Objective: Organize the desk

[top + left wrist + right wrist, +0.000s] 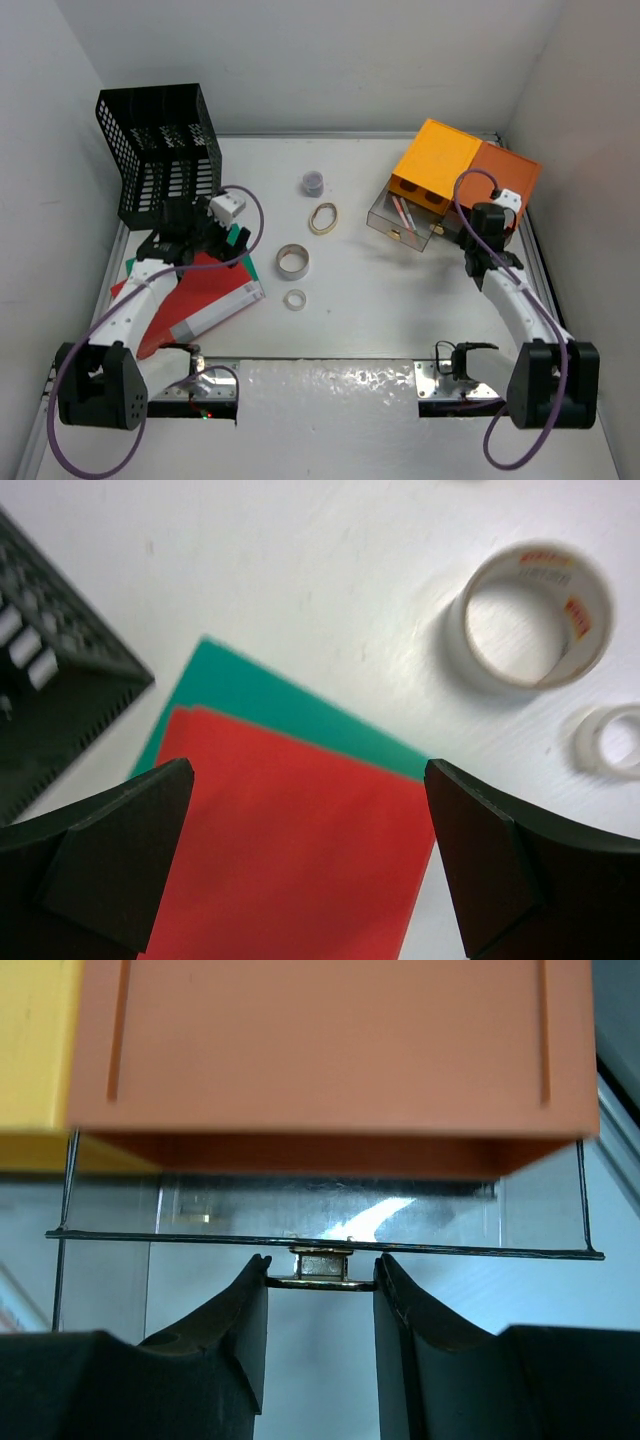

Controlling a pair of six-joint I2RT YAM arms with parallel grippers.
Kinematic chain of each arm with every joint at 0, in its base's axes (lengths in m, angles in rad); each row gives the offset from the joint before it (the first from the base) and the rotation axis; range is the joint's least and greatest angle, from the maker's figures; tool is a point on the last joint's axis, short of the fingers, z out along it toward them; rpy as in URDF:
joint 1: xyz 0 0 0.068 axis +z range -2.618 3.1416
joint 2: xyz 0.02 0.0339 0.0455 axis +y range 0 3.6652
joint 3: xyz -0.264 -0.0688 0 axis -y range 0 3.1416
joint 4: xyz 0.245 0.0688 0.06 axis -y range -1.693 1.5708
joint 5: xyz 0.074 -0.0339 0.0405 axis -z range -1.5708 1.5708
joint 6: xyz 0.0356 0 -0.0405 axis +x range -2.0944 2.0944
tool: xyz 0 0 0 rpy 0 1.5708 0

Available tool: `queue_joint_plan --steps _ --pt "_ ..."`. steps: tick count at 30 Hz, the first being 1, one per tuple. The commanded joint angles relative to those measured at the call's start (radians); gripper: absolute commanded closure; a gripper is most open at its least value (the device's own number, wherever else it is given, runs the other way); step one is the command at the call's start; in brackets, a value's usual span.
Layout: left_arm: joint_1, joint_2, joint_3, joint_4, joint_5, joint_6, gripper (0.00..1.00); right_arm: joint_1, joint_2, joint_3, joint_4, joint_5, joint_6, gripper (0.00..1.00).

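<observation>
My left gripper moves across and down onto the folder side of the tape roll next. The tape roll is below my left gripper, to its right in the top view.
The desk (pixel 360 290) is a white tabletop with metal rail edges. My left gripper (pixel 205 245) is open and empty, its jaws spread wide just above a red folder (pixel 290 860) that lies on a green folder (pixel 270 700). My right gripper (pixel 322 1285) is shut on the small metal handle (pixel 322 1265) of the clear drawer (pixel 300 1210). That drawer stands partly out of the orange drawer box (pixel 330 1050). In the top view this gripper (pixel 462 240) is at the box's front.
A black mesh rack (pixel 165 150) stands at the back left. A yellow drawer box (pixel 432 160) has its clear drawer (pixel 405 218) pulled out. A tape roll (pixel 293 261), a small ring (pixel 295 299), a rubber-band loop (pixel 323 217) and a small cup (pixel 313 182) lie mid-desk.
</observation>
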Motion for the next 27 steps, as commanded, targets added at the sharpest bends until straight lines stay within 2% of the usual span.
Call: queue_joint_plan --steps 1,6,14,20,22,23,24,25,26,27 --pt "-0.071 0.067 0.137 -0.006 0.061 0.019 0.01 0.033 -0.088 -0.056 0.002 0.064 0.049 1.00" --pt "-0.197 0.229 0.231 -0.020 -0.049 -0.008 0.00 0.109 -0.152 -0.095 -0.058 0.100 0.054 1.00" --pt "-0.301 0.401 0.307 0.012 -0.129 -0.057 0.00 0.260 -0.224 -0.137 -0.163 0.166 0.103 1.00" --pt "-0.362 0.559 0.358 0.060 -0.250 -0.118 0.01 0.309 -0.263 -0.171 -0.228 0.163 0.117 0.92" --pt "-0.364 0.592 0.387 0.058 -0.264 -0.131 0.04 0.309 -0.292 -0.180 -0.231 0.171 0.111 0.87" --pt "-0.364 0.605 0.393 0.054 -0.262 -0.135 0.05 0.311 -0.301 -0.180 -0.231 0.176 0.104 0.80" --pt "-0.364 0.628 0.402 0.047 -0.247 -0.134 0.09 0.311 -0.309 -0.177 -0.234 0.174 0.098 0.72" --pt "-0.366 0.639 0.407 0.040 -0.233 -0.134 0.11 0.309 -0.322 -0.172 -0.239 0.169 0.085 0.56" --pt "-0.366 0.650 0.413 0.012 -0.220 -0.137 0.13 0.311 -0.327 -0.163 -0.240 0.163 0.075 0.49" --pt "-0.369 0.676 0.421 0.003 -0.210 -0.143 0.20 0.309 -0.332 -0.157 -0.245 0.151 0.060 0.44"
